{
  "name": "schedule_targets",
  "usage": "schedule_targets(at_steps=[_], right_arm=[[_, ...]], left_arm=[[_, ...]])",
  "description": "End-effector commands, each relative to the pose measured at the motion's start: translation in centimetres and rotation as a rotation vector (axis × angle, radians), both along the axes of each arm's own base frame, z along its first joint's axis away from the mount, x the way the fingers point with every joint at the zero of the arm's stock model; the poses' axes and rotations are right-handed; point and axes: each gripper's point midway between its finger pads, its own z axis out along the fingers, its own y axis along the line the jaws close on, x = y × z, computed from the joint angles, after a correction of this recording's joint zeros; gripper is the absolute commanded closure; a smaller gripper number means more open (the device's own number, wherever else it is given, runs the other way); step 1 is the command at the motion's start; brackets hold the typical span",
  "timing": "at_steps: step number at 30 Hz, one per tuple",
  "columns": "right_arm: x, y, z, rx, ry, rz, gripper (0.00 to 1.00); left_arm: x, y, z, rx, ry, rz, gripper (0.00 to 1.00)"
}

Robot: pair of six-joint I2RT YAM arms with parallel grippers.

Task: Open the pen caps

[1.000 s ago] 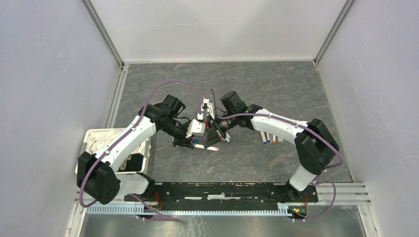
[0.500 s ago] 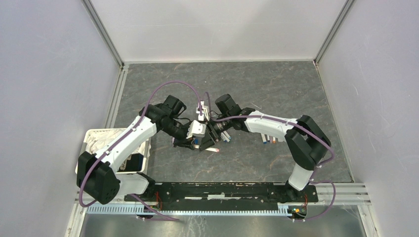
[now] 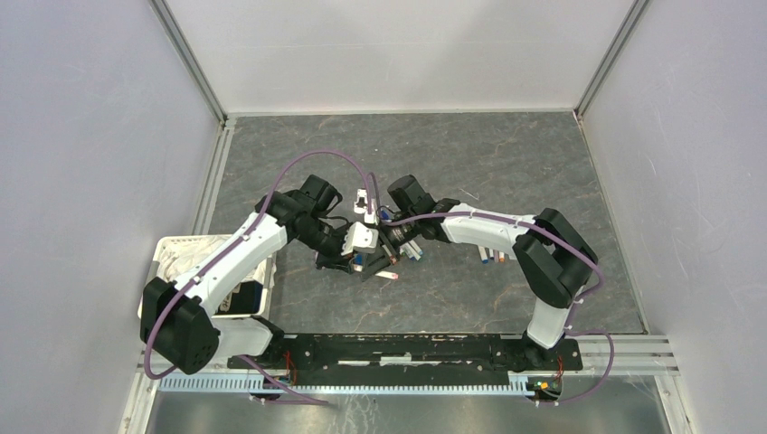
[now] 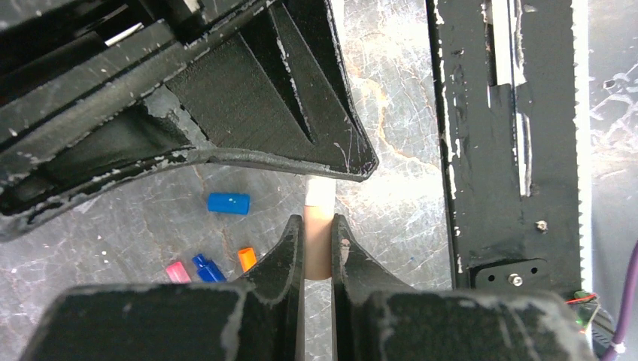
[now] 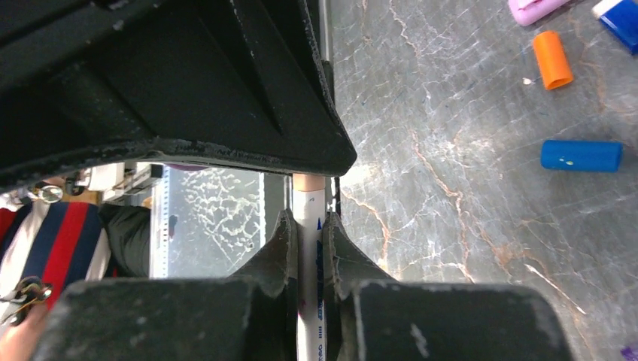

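Note:
Next, my left gripper pulls the tan cap (image 4: 318,252) off the white pen's body, then moves it down beside the orange cap and releases it, since loose caps lie gathered on the tabletop.
My left gripper (image 4: 318,226) is shut on the tan cap (image 4: 318,252) of a white-barrelled pen (image 4: 319,194). My right gripper (image 5: 308,219) is shut on the same pen's white barrel (image 5: 308,207), just behind the cap (image 5: 308,181). Cap and barrel look joined. In the top view both grippers (image 3: 362,262) (image 3: 383,254) meet at the table's middle. The pen (image 3: 387,272) shows beneath them with a pink end. Loose caps lie on the table: blue (image 4: 228,203), orange (image 4: 247,258), dark blue (image 4: 208,268) and pink (image 4: 177,271).
Several white pens (image 3: 496,255) lie in a row under the right forearm. A white bin (image 3: 172,249) stands at the left edge. A black rail (image 3: 407,348) runs along the near edge. More loose caps show in the right wrist view: orange (image 5: 552,59), blue (image 5: 581,156), lilac (image 5: 534,9).
The right arm has shifted slightly left and its gripper is still up against the left gripper. The left arm has barely moved.

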Motion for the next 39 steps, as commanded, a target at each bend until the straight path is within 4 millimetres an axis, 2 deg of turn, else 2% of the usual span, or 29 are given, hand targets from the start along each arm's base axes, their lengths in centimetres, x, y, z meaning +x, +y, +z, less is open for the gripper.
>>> schedule_targets(at_steps=[1, 8, 11, 13, 15, 17, 21, 24, 31, 35, 39], right_arm=[[0.0, -2.4, -0.4, -0.042, -0.042, -0.032, 1.00], [-0.8, -6.1, -2.1, -0.121, -0.080, -0.099, 1.00], [-1.2, -7.3, -2.7, -0.136, -0.089, -0.132, 1.00], [-0.6, -8.1, -2.7, -0.146, -0.102, -0.168, 1.00], [0.8, -8.9, -2.4, -0.161, -0.127, -0.231, 1.00], [3.8, -10.5, -2.7, -0.225, -0.169, -0.375, 1.00], [10.1, -15.7, -4.0, -0.422, -0.262, -0.733, 1.00], [13.0, -18.9, -4.8, -0.557, -0.351, -0.915, 1.00], [15.9, -21.5, -7.1, -0.703, -0.418, -1.059, 1.00], [16.6, -23.4, -8.3, -0.792, -0.456, -1.139, 1.00], [17.0, -25.0, -8.6, -0.850, -0.497, -1.204, 1.00]], left_arm=[[2.5, 2.0, 0.6, 0.100, -0.156, 0.001, 0.98], [6.4, 6.0, 0.9, 0.166, -0.220, 0.092, 0.98], [7.3, 6.7, 0.8, 0.146, -0.205, 0.127, 0.98], [7.3, 6.8, 0.4, 0.141, -0.193, 0.138, 0.98], [7.2, 6.6, -0.3, 0.130, -0.180, 0.152, 0.98], [7.7, 6.4, -1.4, 0.122, -0.183, 0.199, 0.98], [8.5, 7.2, -4.8, 0.164, -0.170, 0.317, 0.98], [8.4, 7.9, -7.2, 0.199, -0.142, 0.386, 0.98], [7.6, 8.5, -10.6, 0.235, -0.090, 0.448, 0.94], [7.5, 8.8, -11.5, 0.254, -0.085, 0.467, 0.83], [7.3, 8.8, -11.6, 0.247, -0.081, 0.464, 0.72]])
